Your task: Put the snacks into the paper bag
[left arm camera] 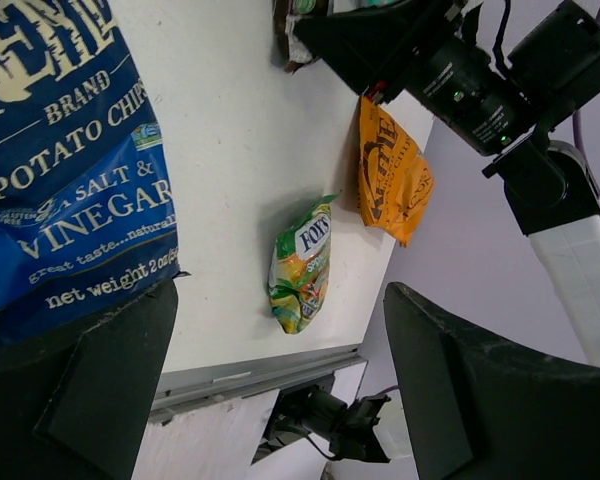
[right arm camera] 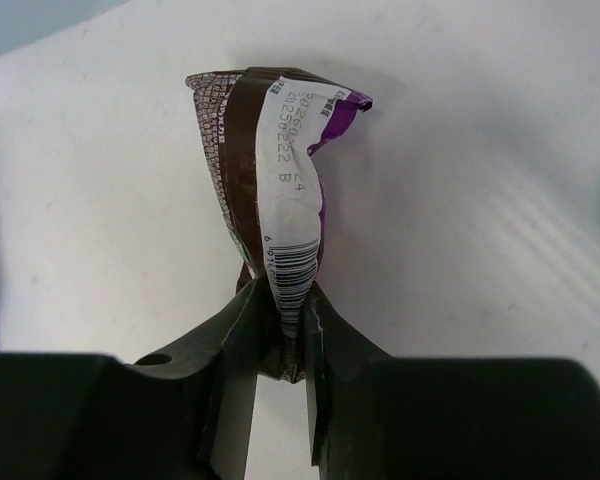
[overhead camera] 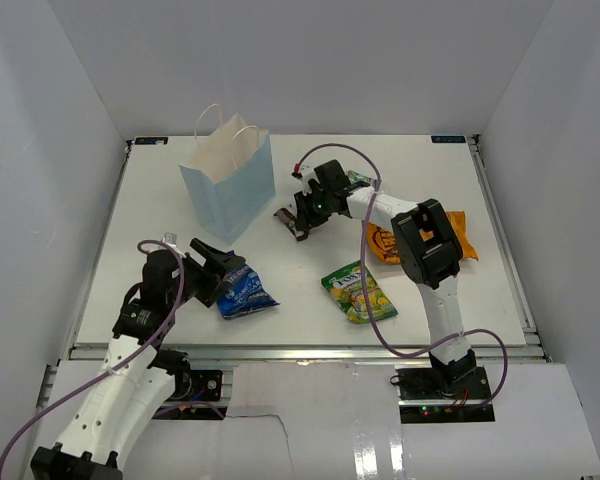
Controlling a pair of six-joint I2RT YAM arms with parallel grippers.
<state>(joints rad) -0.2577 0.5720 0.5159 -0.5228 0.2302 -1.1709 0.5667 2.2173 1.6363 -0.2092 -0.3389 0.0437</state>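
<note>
My right gripper is holding one end of the bar, so my left gripper will next move to its right in the top view, onto the bar's loose end.
The pale blue paper bag [overhead camera: 230, 188] stands upright at the back left, its mouth open. My right gripper [overhead camera: 303, 214] is shut on the small dark brown bar [overhead camera: 289, 223] just right of the bag; in the right wrist view the bar [right arm camera: 275, 170] is pinched at its end between the jaws [right arm camera: 283, 325]. My left gripper [overhead camera: 220, 268] is open above the blue crisp bag [overhead camera: 246, 293], which lies on the table clear of its fingers [left arm camera: 110, 370]. The green-yellow candy bag [overhead camera: 360, 292] lies flat. The orange crisp bag [overhead camera: 458, 238] is partly under the right arm. A teal packet edge [overhead camera: 357, 179] shows behind the right wrist.
White walls close in the table [overhead camera: 160, 215] on three sides. A metal rail [overhead camera: 300, 350] runs along the near edge. The right arm [overhead camera: 430, 250] and its purple cable [overhead camera: 380, 320] cross above the orange and candy bags.
</note>
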